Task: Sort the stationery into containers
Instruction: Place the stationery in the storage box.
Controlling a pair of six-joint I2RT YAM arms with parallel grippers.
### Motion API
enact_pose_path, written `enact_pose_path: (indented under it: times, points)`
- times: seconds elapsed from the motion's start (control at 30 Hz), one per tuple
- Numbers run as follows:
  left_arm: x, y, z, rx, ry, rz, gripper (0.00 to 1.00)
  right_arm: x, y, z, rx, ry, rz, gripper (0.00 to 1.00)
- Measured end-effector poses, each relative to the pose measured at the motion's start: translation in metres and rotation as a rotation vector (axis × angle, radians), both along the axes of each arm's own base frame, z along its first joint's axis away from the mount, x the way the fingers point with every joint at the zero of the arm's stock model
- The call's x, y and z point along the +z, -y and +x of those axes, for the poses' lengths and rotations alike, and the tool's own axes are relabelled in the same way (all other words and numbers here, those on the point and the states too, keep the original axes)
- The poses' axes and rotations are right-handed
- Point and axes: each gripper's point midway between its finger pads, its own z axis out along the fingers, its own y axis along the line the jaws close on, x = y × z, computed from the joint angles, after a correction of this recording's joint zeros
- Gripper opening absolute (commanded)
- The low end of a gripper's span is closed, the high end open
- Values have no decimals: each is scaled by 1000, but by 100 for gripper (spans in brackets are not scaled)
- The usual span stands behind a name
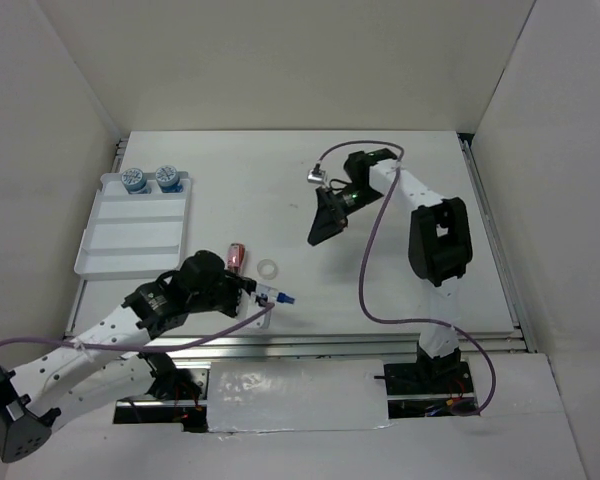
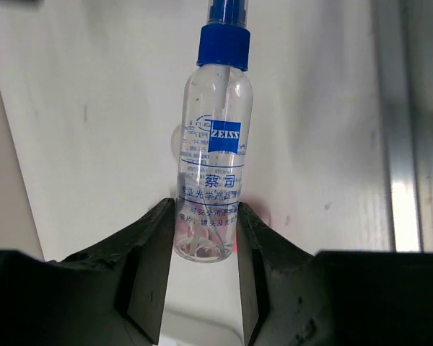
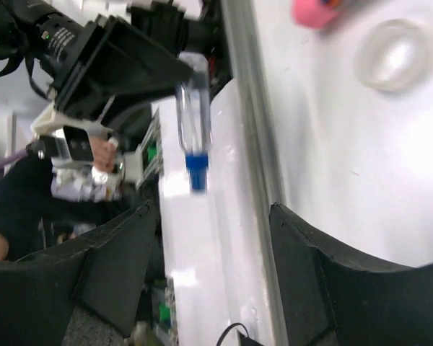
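Note:
My left gripper should next carry the spray bottle (image 1: 277,297) outward and left in the top view, then down into the container's empty section beside the pots.
The clear-blue tube (image 2: 213,144), a small spray bottle with a blue cap, lies between the jaws of my left gripper (image 2: 206,231), which is shut on its base. From above, the tube (image 1: 277,297) points right near the table's front edge, at my left gripper (image 1: 258,292). The pink stubby cylinder (image 1: 236,257) and the white ring (image 1: 269,268) lie just behind it. Two blue pots (image 1: 134,180) (image 1: 167,179) stand in the far compartment of the white tray (image 1: 130,240). My right gripper (image 1: 325,222) hangs open and empty over mid-table.
White walls enclose the table on three sides. A purple cable (image 1: 370,270) loops from the right arm across the table's right half. The right wrist view shows the tube (image 3: 191,108), ring (image 3: 393,45) and pink cylinder (image 3: 314,11) beyond my right gripper (image 3: 211,216).

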Motion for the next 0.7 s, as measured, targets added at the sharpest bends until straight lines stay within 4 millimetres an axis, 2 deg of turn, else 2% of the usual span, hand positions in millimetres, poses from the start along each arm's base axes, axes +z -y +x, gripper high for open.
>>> enact_pose_path:
  times: [0.1, 0.17, 0.23, 0.3, 0.37, 0.5, 0.6, 0.7]
  points:
    - [1, -28, 22, 125, 4, 7, 0, 2, 35, 25, -110, 17, -4, 71]
    - [-1, -52, 39, 209, -2, 28, 0, 0, 54, 30, -163, 11, -15, 71]
    - [-2, -78, 58, 288, -39, 51, 0, -3, 66, 29, -190, 2, -23, 71]
    - [2, -108, 83, 373, -89, 62, 0, -6, 70, 26, -195, -6, -28, 71]
    - [14, -141, 119, 444, -103, 68, 0, -10, 71, 22, -191, -16, -32, 71]
    - [36, -199, 167, 507, -57, 75, 0, -14, 72, 19, -187, -22, -35, 71]
    - [41, -242, 191, 528, -14, 122, 0, -14, 72, 18, -185, -18, -34, 70]
    - [35, -274, 204, 524, 7, 178, 0, -14, 72, 18, -183, -12, -31, 70]
